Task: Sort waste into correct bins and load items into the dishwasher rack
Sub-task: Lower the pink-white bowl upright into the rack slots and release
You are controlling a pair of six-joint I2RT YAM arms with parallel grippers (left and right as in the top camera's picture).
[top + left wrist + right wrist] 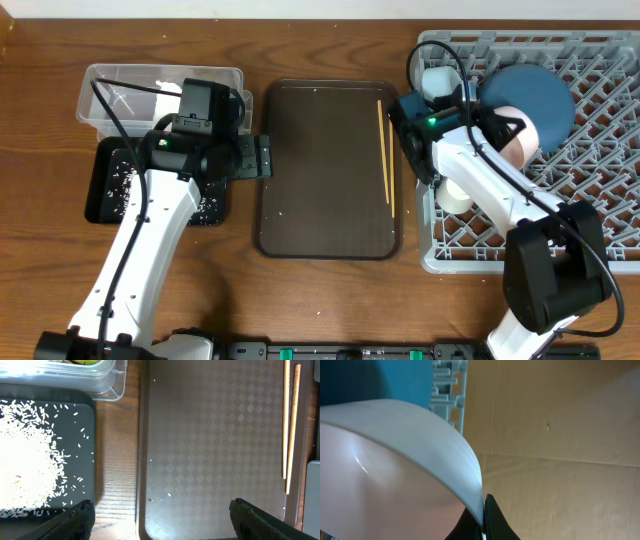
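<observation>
My right gripper lowers the pink-white bowl onto the rack wires beside the dark-blue dish next and releases the bowl's rim, since the bowl still hangs above them.
My right gripper (pixel 503 128) is over the grey dishwasher rack (pixel 600 200) and is shut on the rim of the pink-white bowl (pixel 520 145). The right wrist view shows the fingers (pixel 484 515) pinching that rim (pixel 420 440). The dark-blue dish (pixel 535 98) leans in the rack behind it. A small white cup (pixel 437 82) stands in the rack's left corner. The chopsticks (pixel 386 150) lie on the brown serving tray (pixel 320 170) and also show in the left wrist view (pixel 287 425). My left gripper (pixel 160 520) is open and empty over the tray's left edge.
The clear tub (pixel 110 85) holds white paper and a yellow-green wrapper (pixel 82 361). The black tray (pixel 85 435) holds white rice (pixel 25 460). Another white item (pixel 455 197) sits in the rack under my right arm. Bare wood separates the black and brown trays.
</observation>
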